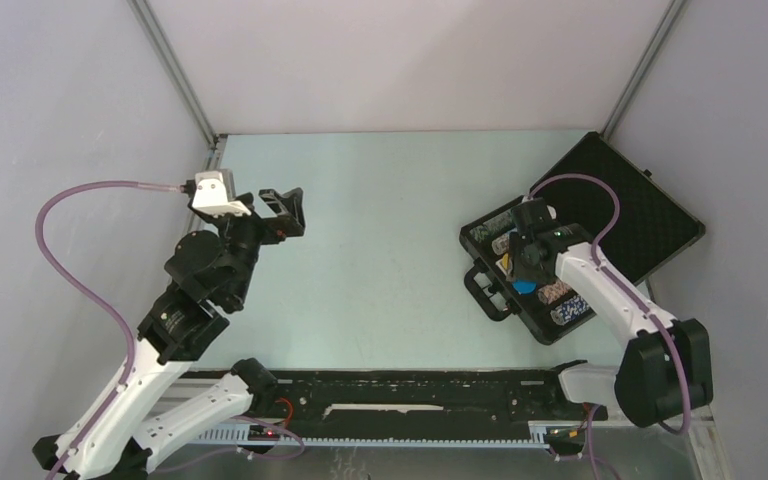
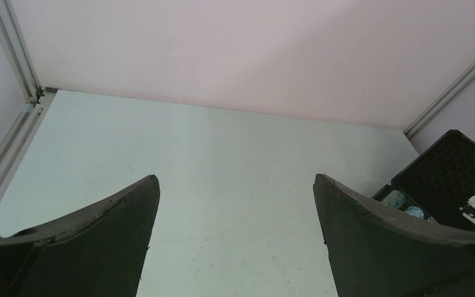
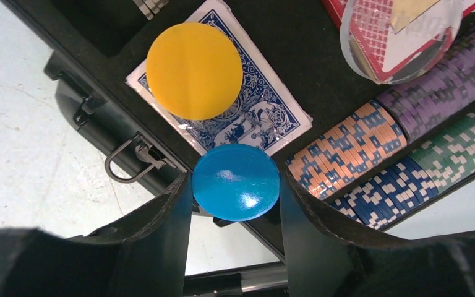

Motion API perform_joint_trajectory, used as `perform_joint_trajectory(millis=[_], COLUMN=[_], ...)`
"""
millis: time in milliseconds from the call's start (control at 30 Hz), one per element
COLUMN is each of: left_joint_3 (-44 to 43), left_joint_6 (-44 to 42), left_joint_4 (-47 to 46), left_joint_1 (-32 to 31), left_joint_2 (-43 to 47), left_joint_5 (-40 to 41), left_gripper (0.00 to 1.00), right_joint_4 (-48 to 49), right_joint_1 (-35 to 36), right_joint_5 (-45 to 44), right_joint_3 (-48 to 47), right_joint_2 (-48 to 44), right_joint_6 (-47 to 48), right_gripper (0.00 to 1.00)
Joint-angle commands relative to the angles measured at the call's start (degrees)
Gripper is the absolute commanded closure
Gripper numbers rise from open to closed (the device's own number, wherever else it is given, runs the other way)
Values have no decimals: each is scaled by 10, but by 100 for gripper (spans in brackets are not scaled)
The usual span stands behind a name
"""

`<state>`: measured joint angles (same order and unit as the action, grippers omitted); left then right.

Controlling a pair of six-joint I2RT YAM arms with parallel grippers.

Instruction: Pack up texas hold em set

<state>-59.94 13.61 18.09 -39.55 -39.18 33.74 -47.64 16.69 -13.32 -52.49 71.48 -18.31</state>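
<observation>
The yellow disc [image 3: 194, 70] leaves the near end of the card deck bare. My right gripper will next ease outward and down onto that bare end and release the blue disc.
The black case [image 1: 650, 215] of the texas hold em set lies open at the right of the table, lid folded back. My right gripper [image 3: 235, 180] hovers over the case's front edge, shut on a blue disc [image 3: 235, 182] that sits flat between its fingers. Just beyond it a yellow disc [image 3: 194, 70] rests on the blue-backed card deck [image 3: 266, 120]. Rows of poker chips [image 3: 408, 148] fill the slots to the right. A clear disc [image 3: 399, 37] lies over a red piece. My left gripper [image 1: 282, 212] is open and empty, raised over the table's far left.
The case's handle [image 1: 482, 290] and a metal latch [image 3: 130, 162] stick out on its near-left side. Bare table [image 2: 235, 148] spreads between the arms. Enclosure walls and frame posts [image 1: 175, 70] bound the back and sides. A black rail [image 1: 410, 395] runs along the near edge.
</observation>
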Motion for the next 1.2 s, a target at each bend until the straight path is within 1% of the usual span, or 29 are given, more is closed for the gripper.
perform_joint_trajectory(millis=[0,100,367,600,767,1067,1167], left_joint_3=[3,7,4,6,6,6,6], left_joint_6=[7,8,12,12,12,12,12], left_joint_4=[-11,-14,-11,-11,-11,-11,-11], left_joint_1=[5,5,4,4,4,5,5], left_joint_2=[-4,-2,-12,-15,-16,-17,-19], left_joint_5=[-3,-1,-16,-12,-12,-14,-12], left_gripper=[0,0,0,0,0,0,0], right_joint_4=[21,25,42,57,64,66,65], right_joint_1=[-5,-8,-23,-35,-41,-51,-50], right_joint_5=[-4,-16,-12,-9,-8,1,3], right_joint_3=[-9,-14,-16,-16,-19,-22,-21], right_joint_2=[25,42,67,70,64,63,61], right_joint_6=[3,12,37,38,41,47,47], right_gripper=[63,63,62,57,51,46,40])
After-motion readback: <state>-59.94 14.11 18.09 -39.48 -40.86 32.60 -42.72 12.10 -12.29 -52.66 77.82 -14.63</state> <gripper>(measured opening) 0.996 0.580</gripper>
